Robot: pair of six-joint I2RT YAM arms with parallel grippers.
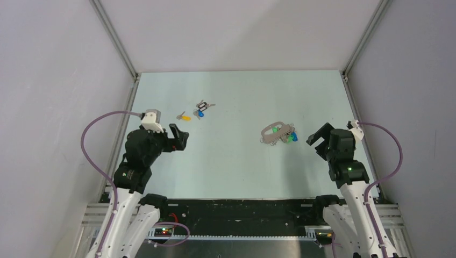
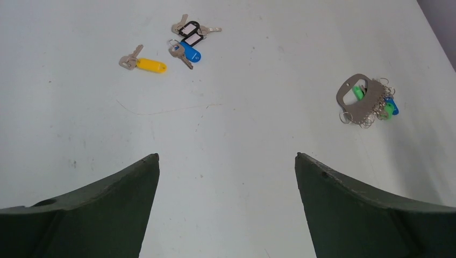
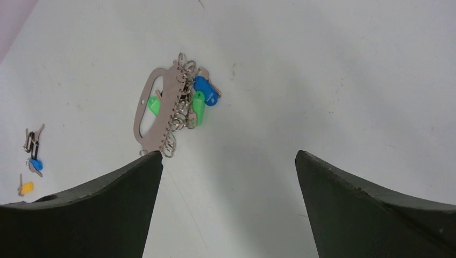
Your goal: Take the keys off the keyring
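Note:
The keyring's key-loose end (image 1: 270, 141) (image 3: 163, 142) lies below and to the left in the top view, so my right gripper reaches across and down onto that end's ringed edge next.
The pale grey keyring (image 1: 273, 133) (image 2: 355, 91) (image 3: 157, 105) lies flat right of the table's middle, with several small split rings along one side. Green-headed keys (image 3: 198, 107) and a blue-headed key (image 3: 207, 90) hang on it. Loose on the table at the back left lie a yellow-headed key (image 1: 184, 116) (image 2: 148, 65), a blue-headed key (image 1: 200, 113) (image 2: 189, 52) and two black-tagged keys (image 2: 191, 28). My left gripper (image 1: 180, 136) (image 2: 227, 157) hovers open near the left edge, nothing between its fingers. Just right of the keyring, my right gripper (image 1: 318, 139) (image 3: 228, 155) is also open and empty.
Grey walls with metal frame rails (image 1: 131, 102) close the table on the left, back and right. Both arm bases and cables (image 1: 94, 140) sit at the near edge.

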